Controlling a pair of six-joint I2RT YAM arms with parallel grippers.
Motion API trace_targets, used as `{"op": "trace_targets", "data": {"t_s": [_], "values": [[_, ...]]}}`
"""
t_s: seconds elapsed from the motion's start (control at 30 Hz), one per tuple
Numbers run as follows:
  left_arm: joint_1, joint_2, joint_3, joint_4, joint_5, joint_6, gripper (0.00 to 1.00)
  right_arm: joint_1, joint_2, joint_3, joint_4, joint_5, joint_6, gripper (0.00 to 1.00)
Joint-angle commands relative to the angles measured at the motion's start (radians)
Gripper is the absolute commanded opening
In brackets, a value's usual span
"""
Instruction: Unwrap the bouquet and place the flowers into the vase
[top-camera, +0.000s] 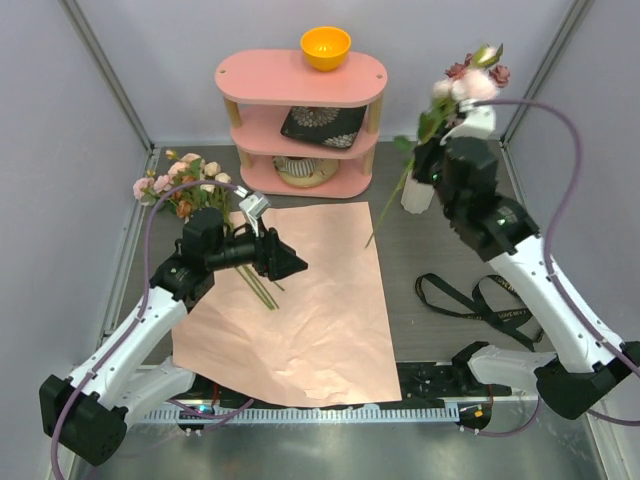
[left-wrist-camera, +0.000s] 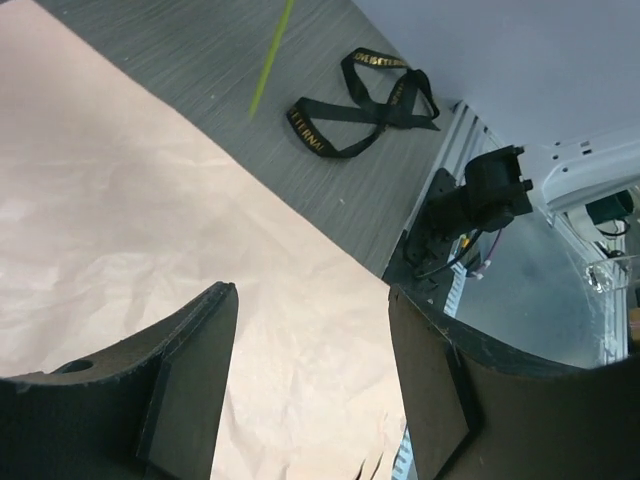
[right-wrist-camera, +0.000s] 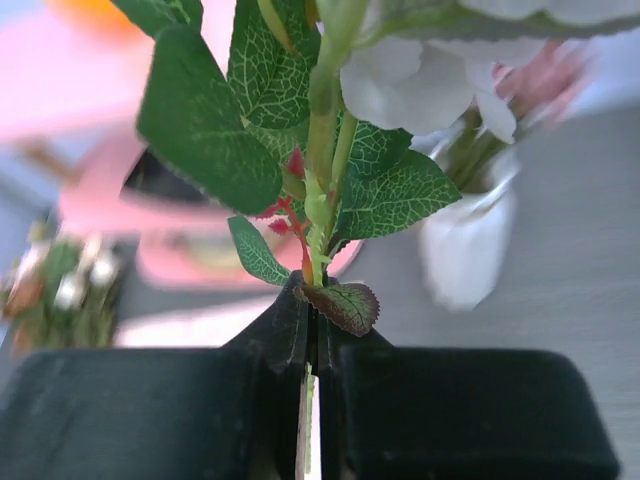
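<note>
My right gripper should rise outward, tilt the stem upright over the vase and lower it, as the stem's lower end slants past the vase toward the paper.
My right gripper (top-camera: 428, 155) (right-wrist-camera: 312, 300) is raised at the back right, shut on the green stem of one bunch of flowers (top-camera: 468, 82) (right-wrist-camera: 330, 180). Its pink and cream blooms stand above the gripper, and the stem's lower end hangs down to the left. The white vase (top-camera: 414, 196) (right-wrist-camera: 465, 250) stands just below, partly hidden by the arm. More flowers (top-camera: 182, 182) lie at the back left, stems reaching onto the flattened salmon-pink wrapping paper (top-camera: 320, 320) (left-wrist-camera: 120, 200). My left gripper (top-camera: 290, 258) (left-wrist-camera: 310, 295) hovers open over that paper with nothing between its fingers.
A black ribbon (top-camera: 480, 300) (left-wrist-camera: 360, 100) lies loose on the table to the right of the paper. A pink three-tier shelf (top-camera: 300, 100) stands at the back with an orange bowl (top-camera: 326, 46) on top. The enclosure walls close in on both sides.
</note>
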Motion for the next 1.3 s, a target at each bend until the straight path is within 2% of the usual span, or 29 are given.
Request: {"op": "trace_targets", "data": {"t_s": [0.0,0.03,0.13,0.3,0.53,0.77,1.13,1.27], "values": [[-0.004,-0.024,0.046,-0.061,-0.099,0.050,0.65,-0.086,0.014,0.273,0.030,0.341,-0.266,0.01],[-0.004,-0.024,0.044,-0.063,-0.104,0.053,0.66,-0.089,0.033,0.312,0.074,0.380,-0.374,0.01],[-0.004,-0.037,0.038,-0.069,-0.119,0.059,0.66,-0.111,0.099,0.424,0.193,0.457,-0.514,0.01],[-0.004,-0.056,0.033,-0.071,-0.140,0.067,0.70,-0.175,0.189,0.504,0.338,0.426,-0.579,0.01],[-0.004,-0.056,0.030,-0.071,-0.139,0.070,0.72,-0.198,0.251,0.501,0.496,0.293,-0.642,0.01],[-0.001,-0.041,0.033,-0.063,-0.130,0.069,0.72,-0.201,0.306,0.496,0.511,0.227,-0.661,0.01],[0.022,-0.030,0.033,-0.054,-0.111,0.062,0.72,-0.208,0.358,0.452,0.524,0.204,-0.650,0.01],[0.031,-0.024,0.035,-0.058,-0.121,0.058,0.76,-0.214,0.372,0.418,0.530,0.193,-0.647,0.01]]}}
